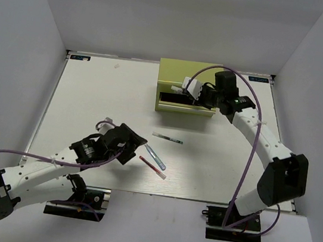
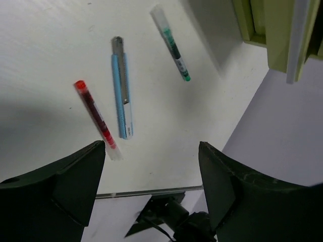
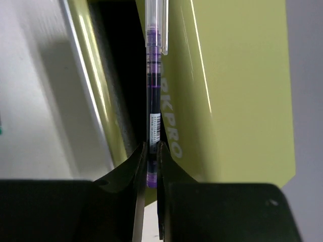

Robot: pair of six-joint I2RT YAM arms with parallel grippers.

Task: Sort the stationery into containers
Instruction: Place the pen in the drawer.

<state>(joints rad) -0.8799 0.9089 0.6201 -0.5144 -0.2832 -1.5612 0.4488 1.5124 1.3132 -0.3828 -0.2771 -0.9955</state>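
Next, my right gripper lowers the dark blue-purple pen (image 3: 153,101) a little toward the dark drawer gap, and only then opens.
The yellow-green chest (image 1: 187,72) stands at the back of the table with a drawer (image 1: 176,99) pulled open. My right gripper (image 1: 185,89) hovers over that drawer. It is shut on a dark blue-purple pen (image 3: 153,101) that points along the chest's lettered face (image 3: 232,91), beside the dark drawer gap. On the table lie a teal pen (image 1: 167,138) (image 2: 171,43), a pale blue utility knife (image 1: 155,156) (image 2: 121,93) and a red pen (image 1: 152,167) (image 2: 96,118). My left gripper (image 1: 131,144) (image 2: 151,148) stands open just left of them, holding nothing.
White walls close in the table on the left, back and right. The table's near edge (image 2: 151,192) runs just past the red pen. The right arm (image 1: 261,141) stretches along the right side toward the chest.
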